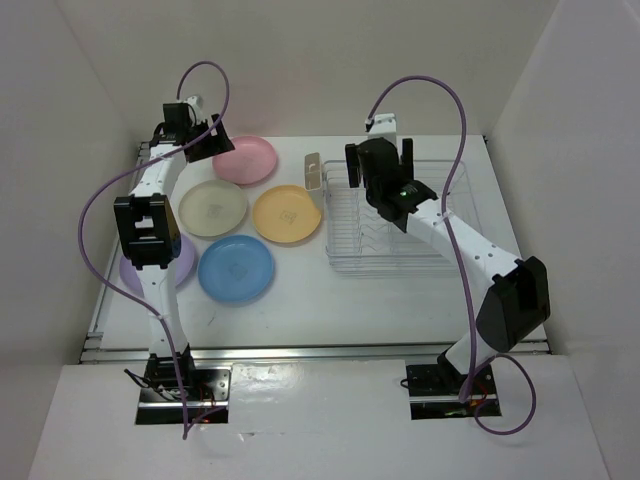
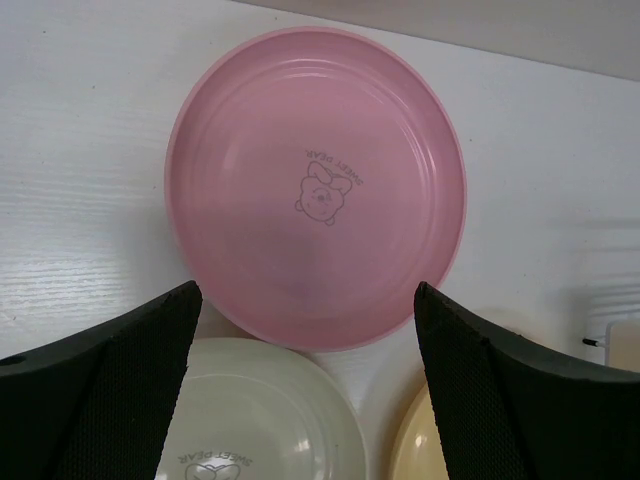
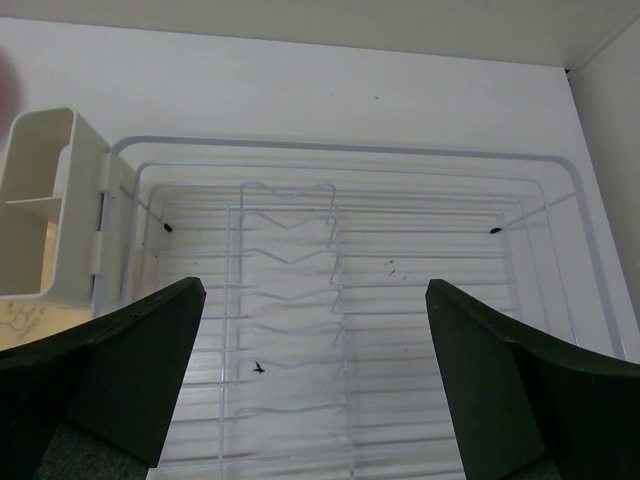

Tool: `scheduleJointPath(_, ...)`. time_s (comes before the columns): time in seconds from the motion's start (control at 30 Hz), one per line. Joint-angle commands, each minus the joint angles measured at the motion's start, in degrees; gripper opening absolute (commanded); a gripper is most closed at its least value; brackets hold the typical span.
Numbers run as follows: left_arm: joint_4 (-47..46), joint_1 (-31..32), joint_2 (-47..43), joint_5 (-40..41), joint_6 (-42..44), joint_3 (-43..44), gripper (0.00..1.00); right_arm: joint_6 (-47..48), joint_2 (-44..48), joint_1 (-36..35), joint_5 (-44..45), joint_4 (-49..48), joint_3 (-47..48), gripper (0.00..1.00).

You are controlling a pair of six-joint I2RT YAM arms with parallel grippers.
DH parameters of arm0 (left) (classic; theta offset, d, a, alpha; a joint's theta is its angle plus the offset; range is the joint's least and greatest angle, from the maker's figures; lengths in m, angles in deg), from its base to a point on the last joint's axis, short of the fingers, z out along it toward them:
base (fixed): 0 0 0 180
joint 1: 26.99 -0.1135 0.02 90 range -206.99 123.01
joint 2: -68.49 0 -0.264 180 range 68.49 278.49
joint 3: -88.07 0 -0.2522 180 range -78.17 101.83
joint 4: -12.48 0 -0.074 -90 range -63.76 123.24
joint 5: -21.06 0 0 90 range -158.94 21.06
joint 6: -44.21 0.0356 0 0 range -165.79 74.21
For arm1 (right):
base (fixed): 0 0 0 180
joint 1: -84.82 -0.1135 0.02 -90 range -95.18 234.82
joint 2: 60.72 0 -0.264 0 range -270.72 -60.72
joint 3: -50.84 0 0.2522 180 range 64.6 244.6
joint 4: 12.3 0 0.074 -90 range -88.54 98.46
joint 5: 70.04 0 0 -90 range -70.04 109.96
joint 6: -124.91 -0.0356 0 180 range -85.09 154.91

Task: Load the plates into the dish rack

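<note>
My open fingers hover above the pink plate's rim by the cream plate, so my left gripper next lowers onto it, easing left in the wrist view.
Five plates lie flat on the table: pink (image 1: pixel 245 160), cream (image 1: pixel 212 208), orange-yellow (image 1: pixel 286 213), blue (image 1: pixel 236 269) and lavender (image 1: pixel 184 268), the last partly under my left arm. The wire dish rack (image 1: pixel 392 225) stands at the right with no plates in it, its beige cutlery holder (image 1: pixel 313 172) at its left end. My left gripper (image 1: pixel 205 135) is open above the near edge of the pink plate (image 2: pixel 315 185). My right gripper (image 1: pixel 378 165) is open above the rack (image 3: pixel 340 290). The cream plate (image 2: pixel 260 420) and orange-yellow plate (image 2: pixel 415 450) show at the bottom of the left wrist view.
White walls close in the table on the left, back and right. The cutlery holder (image 3: pixel 50 205) sits left of the rack in the right wrist view. A metal rail (image 1: pixel 310 350) runs along the table's near edge.
</note>
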Motion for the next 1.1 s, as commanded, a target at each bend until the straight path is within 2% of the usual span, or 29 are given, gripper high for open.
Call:
scheduleJointPath(0.0, -2.27, 0.07, 0.73, -1.29, 1.78, 0.12, 0.93, -0.47, 1.01, -1.10, 1.61, -1.42, 2.79, 1.00)
scheduleJointPath(0.23, -1.05, 0.07, 4.08, 2.21, 0.64, 0.74, 0.93, 0.58, 2.85, -1.11, -0.14, -2.66, 1.11, 1.00)
scheduleJointPath(0.33, -2.70, 0.07, 3.46, 3.54, 0.11, -2.33, 0.93, 1.72, 2.86, -1.11, -0.67, -2.66, 1.11, 1.00)
scheduleJointPath(0.43, -3.24, 0.07, 2.76, 2.93, 0.11, -3.57, 0.93, 1.73, 2.86, -1.11, -0.67, -3.88, 1.11, 1.00)
scheduleJointPath(0.53, -1.05, 0.07, 4.95, 2.92, -0.42, -0.41, 0.93, 1.73, 2.86, -1.11, -1.20, -3.89, 1.11, 1.00)
scheduleJointPath(0.83, -0.43, 0.07, 7.68, -3.48, -1.65, 1.35, 0.94, 1.20, 3.47, -1.11, -1.81, -2.31, 0.41, 1.00)
scheduleJointPath(1.07, -0.95, 0.07, 7.68, -1.22, -3.32, -2.51, 0.94, 1.20, 5.06, -1.11, -4.27, -2.83, -0.74, 1.00)
